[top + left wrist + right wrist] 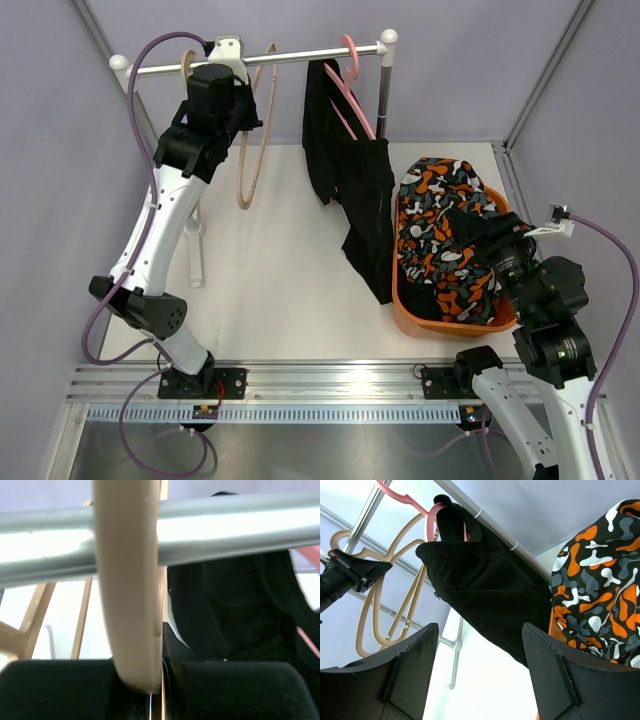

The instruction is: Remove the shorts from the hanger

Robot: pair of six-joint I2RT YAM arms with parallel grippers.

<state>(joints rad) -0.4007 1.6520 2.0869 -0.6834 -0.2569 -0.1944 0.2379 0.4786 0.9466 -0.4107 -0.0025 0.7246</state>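
Note:
The empty beige hanger's hook loops over the bar, so my left gripper slides along the bar [300,52] toward the other beige hanger next and releases that hook.
Black shorts [350,175] hang from a pink hanger [352,75] on the silver rail [300,52]; they also show in the right wrist view [490,590]. Patterned orange, white, grey and black shorts [440,225] and another black garment [470,295] lie in the orange basket [405,300]. My left gripper [228,62] is up at the rail, shut on the hook of a beige hanger [127,580] that loops over the rail [235,525]. My right gripper [478,232] is open and empty over the basket, its fingers [410,670] wide apart.
The empty beige hanger [250,150] dangles below the left gripper. The rail's right post [385,90] stands behind the black shorts. Grey walls close in the back and both sides. The patterned shorts [600,575] fill the right of the right wrist view.

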